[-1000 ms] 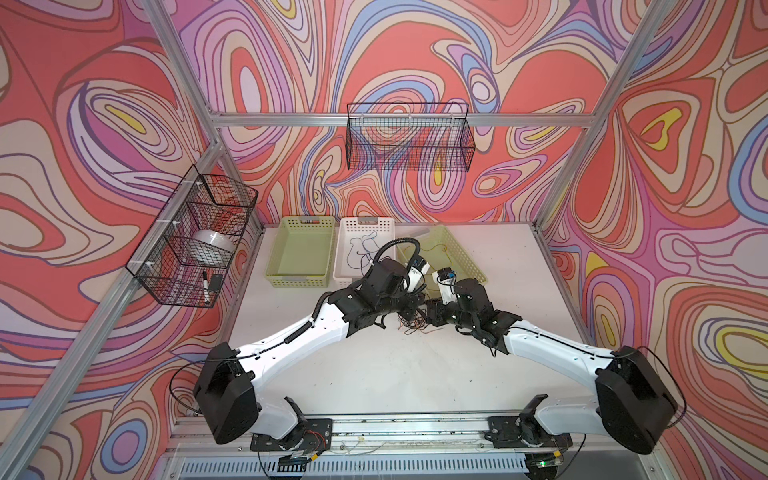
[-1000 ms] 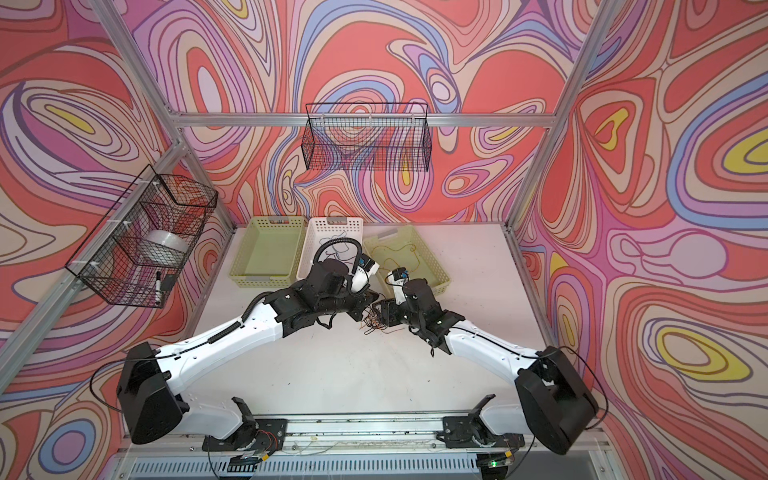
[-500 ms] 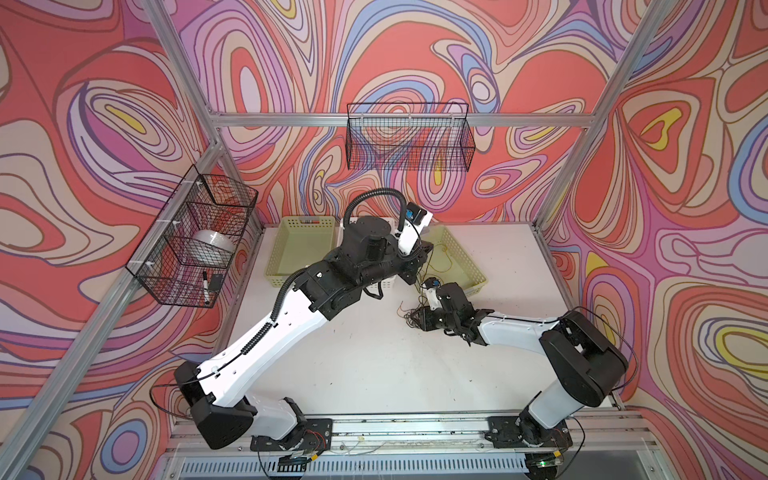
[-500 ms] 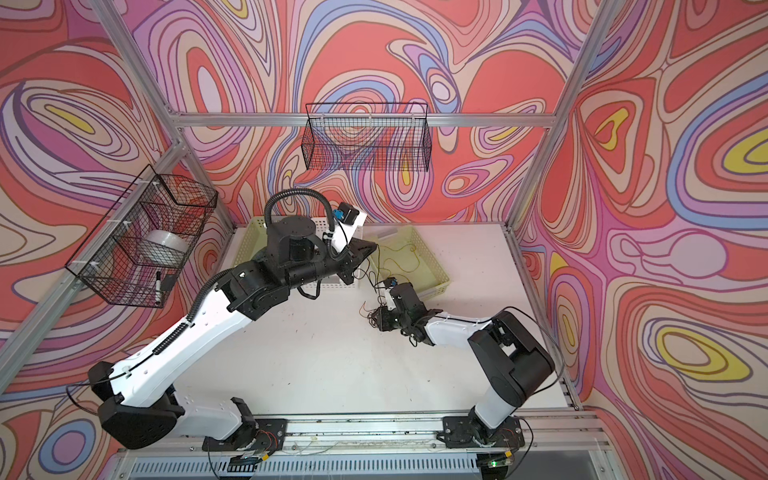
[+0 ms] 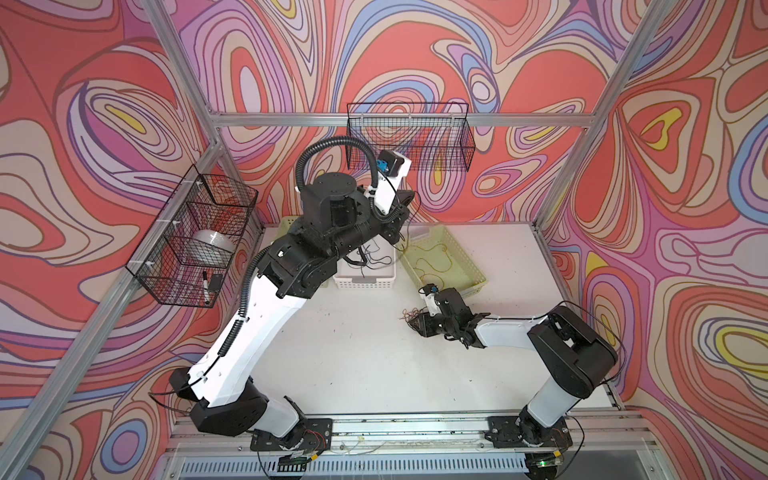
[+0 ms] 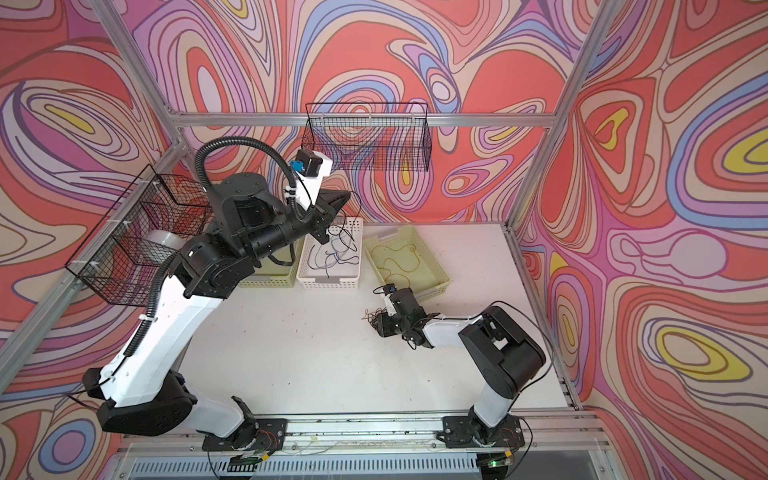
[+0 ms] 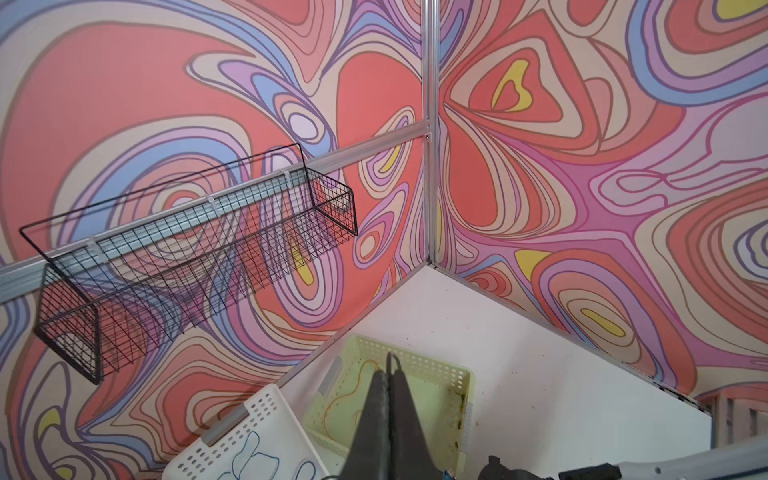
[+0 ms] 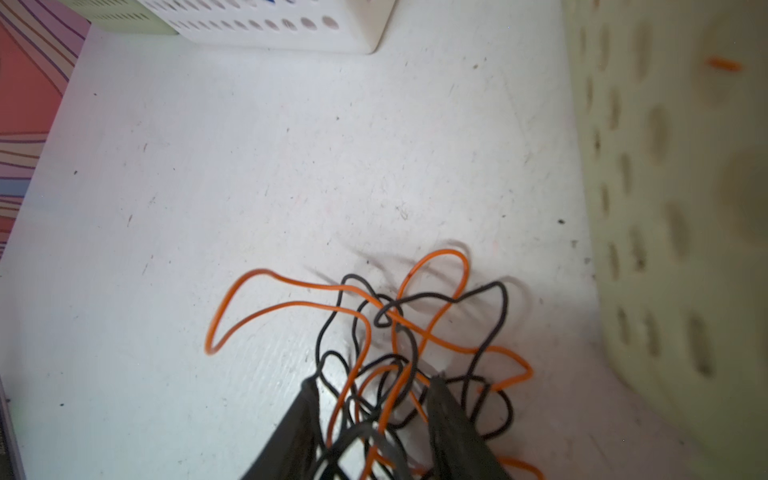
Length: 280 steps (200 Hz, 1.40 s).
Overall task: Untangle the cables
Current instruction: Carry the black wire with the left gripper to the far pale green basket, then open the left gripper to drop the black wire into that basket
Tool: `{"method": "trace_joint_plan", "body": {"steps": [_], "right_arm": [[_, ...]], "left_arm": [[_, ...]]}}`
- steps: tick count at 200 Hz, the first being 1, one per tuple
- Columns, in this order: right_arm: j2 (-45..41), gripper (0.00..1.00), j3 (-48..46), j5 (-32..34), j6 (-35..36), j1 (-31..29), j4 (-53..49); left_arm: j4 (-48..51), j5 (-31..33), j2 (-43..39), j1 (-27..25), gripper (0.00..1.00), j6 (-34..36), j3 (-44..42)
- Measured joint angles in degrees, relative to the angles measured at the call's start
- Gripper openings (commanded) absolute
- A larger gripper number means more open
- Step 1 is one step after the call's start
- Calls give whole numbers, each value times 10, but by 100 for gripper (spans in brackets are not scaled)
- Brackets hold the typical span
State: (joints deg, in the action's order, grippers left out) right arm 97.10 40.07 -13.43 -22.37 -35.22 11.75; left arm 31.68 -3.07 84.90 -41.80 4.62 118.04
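Observation:
The left gripper swings over and down past the white basket to the other green basket point(image 6: 276, 272) below next, and frees the dark cable clear of blue ones.
A tangle of orange and dark cables point(image 8: 399, 324) lies on the white table, small in both top views point(image 5: 411, 316) point(image 6: 371, 318). My right gripper point(image 8: 374, 388) point(image 5: 419, 326) sits low over it, open, its two fingers point(image 8: 309, 403) straddling several strands without pinching them. My left gripper point(image 7: 390, 374) point(image 5: 409, 196) is raised high at the back, shut on a thin dark cable point(image 7: 392, 360) that loops out past its tips. That cable hangs down toward the white basket point(image 6: 330, 282). More blue and dark cables point(image 6: 332, 253) lie in this basket.
A yellow-green basket point(image 5: 473, 272) with an orange cable point(image 5: 432, 257) in it stands just behind the right gripper. Another green basket point(image 6: 270, 280) is mostly hidden by the left arm. Black wire baskets hang on the back wall point(image 5: 409, 137) and left wall point(image 5: 195, 241).
The left arm has lifted away from the tangle up to the back, drawing a dark cable with it. The right gripper has come down low at the tangle and its arm has folded back.

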Motion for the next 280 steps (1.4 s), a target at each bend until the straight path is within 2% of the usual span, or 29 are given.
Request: {"method": "trace_joint_plan", "body": {"steps": [40, 66, 131, 204, 246, 280], "right_arm": [[-8, 53, -12, -1, 16, 0, 11], [-43, 57, -15, 2, 37, 0, -15], [-173, 64, -3, 7, 77, 0, -88], [-204, 60, 26, -1, 81, 0, -145], [-205, 57, 31, 0, 66, 0, -157], [-210, 54, 31, 25, 53, 0, -167]], "left_arm": [[14, 2, 6, 18, 0, 18, 40], [27, 5, 7, 41, 0, 24, 42], [30, 12, 13, 137, 0, 16, -24], [10, 23, 43, 290, 0, -28, -125], [-24, 32, 81, 352, 0, -44, -156], [-56, 37, 132, 388, 0, -49, -160]]}}
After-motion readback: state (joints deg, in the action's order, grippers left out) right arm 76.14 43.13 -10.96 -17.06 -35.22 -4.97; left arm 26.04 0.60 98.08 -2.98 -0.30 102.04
